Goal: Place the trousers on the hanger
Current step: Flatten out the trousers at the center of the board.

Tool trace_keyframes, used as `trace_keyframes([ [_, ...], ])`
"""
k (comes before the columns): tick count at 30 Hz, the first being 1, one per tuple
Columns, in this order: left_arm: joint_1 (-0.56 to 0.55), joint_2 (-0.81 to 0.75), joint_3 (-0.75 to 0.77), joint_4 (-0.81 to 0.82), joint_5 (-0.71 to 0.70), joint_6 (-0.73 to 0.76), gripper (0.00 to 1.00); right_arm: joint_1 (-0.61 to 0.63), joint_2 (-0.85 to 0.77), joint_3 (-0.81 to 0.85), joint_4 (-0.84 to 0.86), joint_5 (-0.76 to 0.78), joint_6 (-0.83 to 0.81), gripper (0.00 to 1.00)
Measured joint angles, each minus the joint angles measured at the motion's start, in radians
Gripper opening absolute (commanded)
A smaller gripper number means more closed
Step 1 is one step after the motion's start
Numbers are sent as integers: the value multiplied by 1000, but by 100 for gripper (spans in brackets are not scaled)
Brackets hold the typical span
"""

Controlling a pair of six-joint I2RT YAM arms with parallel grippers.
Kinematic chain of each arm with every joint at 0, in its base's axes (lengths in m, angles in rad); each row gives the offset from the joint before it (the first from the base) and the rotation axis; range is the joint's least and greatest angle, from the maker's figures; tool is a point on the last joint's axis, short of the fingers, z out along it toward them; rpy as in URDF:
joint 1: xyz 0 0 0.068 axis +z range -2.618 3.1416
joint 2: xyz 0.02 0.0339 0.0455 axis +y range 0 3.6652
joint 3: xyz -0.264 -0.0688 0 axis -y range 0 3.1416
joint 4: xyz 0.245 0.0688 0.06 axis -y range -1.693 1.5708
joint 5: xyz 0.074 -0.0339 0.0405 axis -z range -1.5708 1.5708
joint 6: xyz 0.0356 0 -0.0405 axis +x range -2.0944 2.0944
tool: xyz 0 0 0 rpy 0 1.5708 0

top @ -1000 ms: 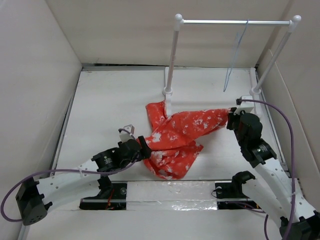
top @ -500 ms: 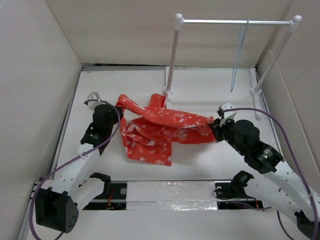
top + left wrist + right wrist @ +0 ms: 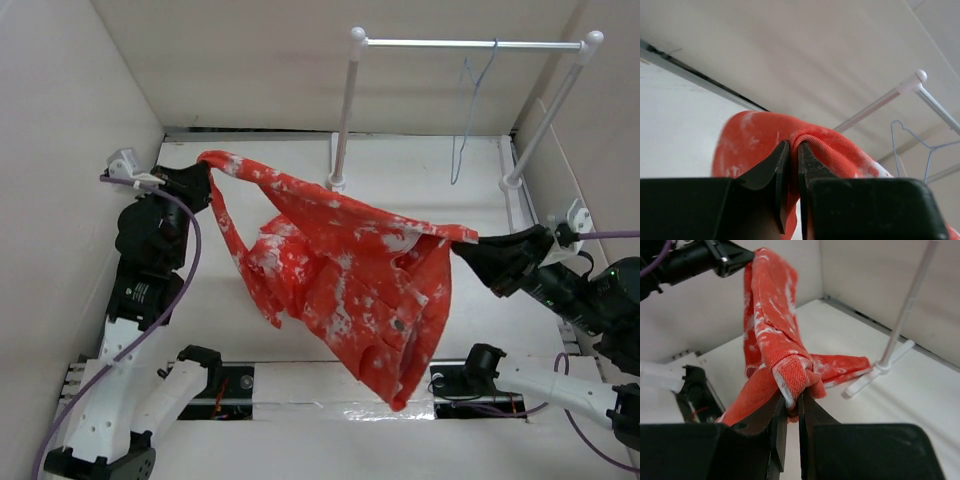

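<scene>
Bare tabletop lies below my right gripper, so I will move it down, spread the sagging trousers toward the right in the top view and let go of their corner there.
The red-orange trousers (image 3: 345,270) with white speckles hang stretched in the air between my two grippers, sagging toward the near edge. My left gripper (image 3: 200,178) is raised at the far left and shut on one end of the trousers (image 3: 805,145). At the right, my right gripper (image 3: 462,244) is shut on the other end, a bunched hem (image 3: 795,375). The thin pale blue hanger (image 3: 470,105) hangs from the rack's crossbar at the back right, apart from the cloth. The left wrist view shows the hanger (image 3: 912,147) far off.
A white-posted rack (image 3: 345,110) with a metal crossbar (image 3: 470,44) stands at the back of the table. White walls close in the left, back and right sides. The rack's foot (image 3: 880,367) lies beyond the cloth in the right wrist view.
Both arms have risen and spread apart, lifting the trousers off the table. The left gripper closed on the cloth near the front, then carried it up to the far left.
</scene>
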Motion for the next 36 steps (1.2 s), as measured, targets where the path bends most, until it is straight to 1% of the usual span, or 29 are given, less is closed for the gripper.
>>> trace_keyframes([
  [1, -2, 23, 21, 4, 26, 9, 26, 0, -22, -18, 2, 47, 6, 0],
  [2, -3, 43, 27, 11, 42, 17, 34, 0, -39, -47, 1, 96, 13, 0],
  [3, -2, 83, 28, 27, 58, 29, 41, 0, -47, -82, -3, 150, 24, 0],
  [5, -16, 179, 14, 53, 71, 34, 48, 0, -47, -152, -18, 261, 53, 0],
  [7, -73, 301, 10, 69, 72, 42, 50, -9, -16, -255, -60, 359, 90, 0],
  [8, -112, 376, 10, 84, 68, 45, 53, -23, 5, -303, -77, 407, 109, 0],
  [10, -179, 533, 14, 101, 57, 49, 54, -79, 47, -394, -101, 489, 142, 0],
  [13, -253, 747, 49, 78, 53, 55, 53, -256, 115, -488, -85, 556, 153, 0],
  [14, -274, 791, 58, 71, 47, 56, 53, -317, 133, -512, -64, 569, 150, 0],
  [16, -310, 820, 60, 51, 23, 56, 53, -471, 166, -556, 14, 560, 128, 0],
  [17, -324, 808, 55, 49, 11, 54, 53, -542, 184, -571, 56, 556, 115, 0],
  [19, -339, 735, 4, 92, -8, 45, 53, -737, 232, -592, 142, 488, 87, 0],
  [22, -340, 526, -159, 139, -46, 16, 52, -972, 304, -602, 255, 374, 56, 0],
  [23, -340, 446, -220, 152, -64, 3, 52, -1028, 327, -602, 287, 331, 49, 3],
  [24, -340, 376, -274, 150, -81, -13, 52, -1071, 349, -602, 322, 289, 45, 9],
  [25, -338, 316, -323, 150, -95, -28, 53, -1106, 368, -602, 349, 249, 40, 20],
  [26, -337, 257, -374, 146, -111, -51, 58, -1127, 383, -602, 373, 212, 37, 27],
  [27, -336, 216, -411, 132, -123, -71, 60, -1140, 394, -602, 392, 170, 34, 34],
  [28, -335, 176, -452, 120, -136, -100, 61, -1142, 398, -602, 408, 132, 30, 47],
  [30, -334, 104, -525, 74, -157, -159, 62, -1146, 396, -602, 439, 60, 23, 60],
  [31, -334, 75, -552, 47, -164, -190, 62, -1144, 385, -604, 454, 29, 19, 70],
  [33, -334, 21, -593, -19, -178, -254, 62, -1126, 341, -621, 488, -31, 14, 71],
  [34, -334, -3, -604, -57, -186, -284, 62, -1112, 308, -636, 500, -58, 10, 70],
  [36, -334, -64, -618, -126, -208, -348, 62, -1080, 232, -665, 506, -107, 4, 58],
])
